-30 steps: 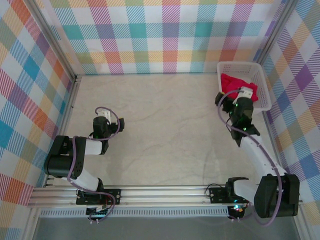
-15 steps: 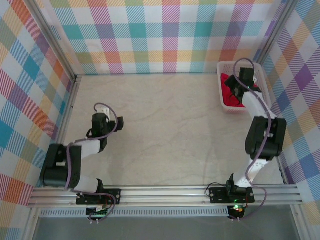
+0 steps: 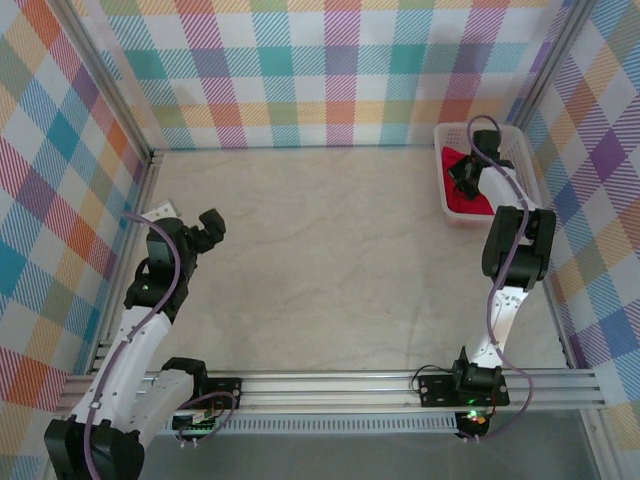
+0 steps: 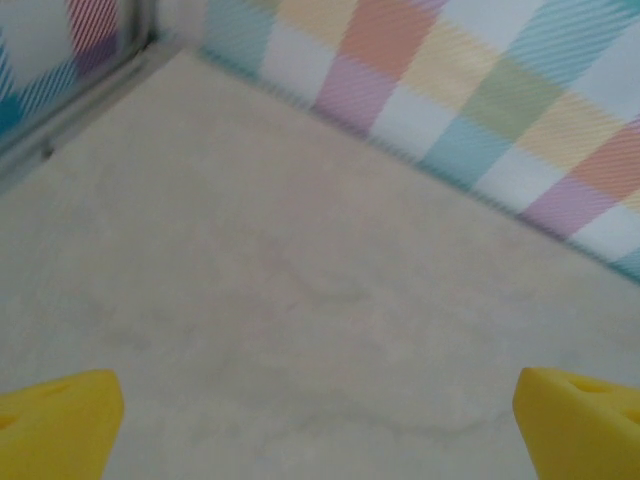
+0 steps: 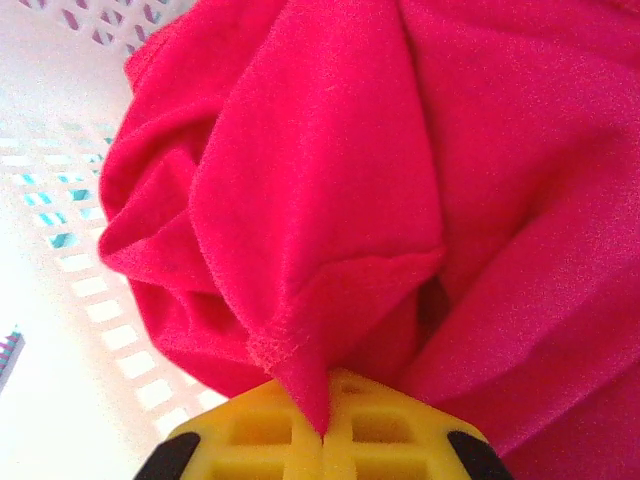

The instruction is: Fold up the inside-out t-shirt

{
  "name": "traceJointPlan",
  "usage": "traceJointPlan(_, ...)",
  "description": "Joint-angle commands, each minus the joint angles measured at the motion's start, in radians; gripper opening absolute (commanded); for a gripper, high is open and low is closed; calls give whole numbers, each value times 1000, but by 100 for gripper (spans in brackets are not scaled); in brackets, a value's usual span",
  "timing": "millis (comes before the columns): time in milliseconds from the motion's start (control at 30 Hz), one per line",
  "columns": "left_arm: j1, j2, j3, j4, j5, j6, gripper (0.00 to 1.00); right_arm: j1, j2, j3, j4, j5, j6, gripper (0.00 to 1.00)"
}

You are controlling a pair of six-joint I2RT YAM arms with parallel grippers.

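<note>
The t-shirt's hem will next go up in my right gripper, then across toward my left gripper to the empty middle of the table, and then be released.
The inside-out t-shirt (image 3: 466,203) is a bright red crumpled heap lying in the white mesh basket (image 3: 523,152) at the far right. My right gripper (image 3: 463,176) reaches down into the basket. In the right wrist view the yellow jaws of the right gripper (image 5: 325,436) are shut on a hemmed fold of the t-shirt (image 5: 400,150), which bunches up just beyond them. My left gripper (image 3: 206,228) hangs over the left side of the table. It is open, its yellow fingertips (image 4: 60,420) wide apart with only bare table between them.
The basket's mesh wall (image 5: 60,250) stands close on the left of the held cloth. Plaid walls (image 3: 330,70) enclose the pale table (image 3: 330,260) on three sides. A metal rail (image 3: 330,385) runs along the near edge by the arm bases.
My right arm stretched out into the basket and its jaws closed on the red cloth. My left arm swung out to the left and rose, gripper still open.
</note>
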Motion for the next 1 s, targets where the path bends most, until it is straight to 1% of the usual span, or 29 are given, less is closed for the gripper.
traceJointPlan(0, 4, 5, -6, -88, 20, -95, 100, 20, -171, -120, 76, -14, 18, 0)
traceJointPlan(167, 2, 89, -1, 2, 307, -115, 99, 72, -409, -316, 183, 18, 10, 0)
traceJointPlan(267, -4, 133, 3, 60, 441, -152, 94, 121, -549, -399, 217, 70, -15, 0)
traceJointPlan(300, -7, 143, 8, 71, 472, -158, 93, 144, -595, -425, 225, 96, -22, 0)
traceJointPlan(400, -22, 155, 45, 51, 513, -144, 91, 208, -723, -497, 283, 176, -50, 0)
traceJointPlan(467, -31, 155, 72, 18, 519, -128, 91, 250, -786, -489, 282, 236, -86, 0)
traceJointPlan(500, -35, 152, 81, 2, 522, -123, 91, 270, -812, -467, 273, 267, -110, 0)
traceJointPlan(567, -40, 143, 90, -10, 525, -119, 91, 295, -844, -399, 241, 288, -146, 0)
traceJointPlan(667, -48, 128, 85, -4, 527, -132, 91, 328, -866, -255, 190, 292, -194, 0)
traceJointPlan(733, -51, 120, 80, 8, 526, -146, 91, 349, -865, -149, 168, 269, -224, 0)
traceJointPlan(833, -58, 120, 84, 14, 531, -152, 91, 385, -824, 60, 108, 210, -255, 0)
traceJointPlan(967, -60, 124, 104, 1, 534, -145, 91, 441, -727, 368, 24, 87, -266, 0)
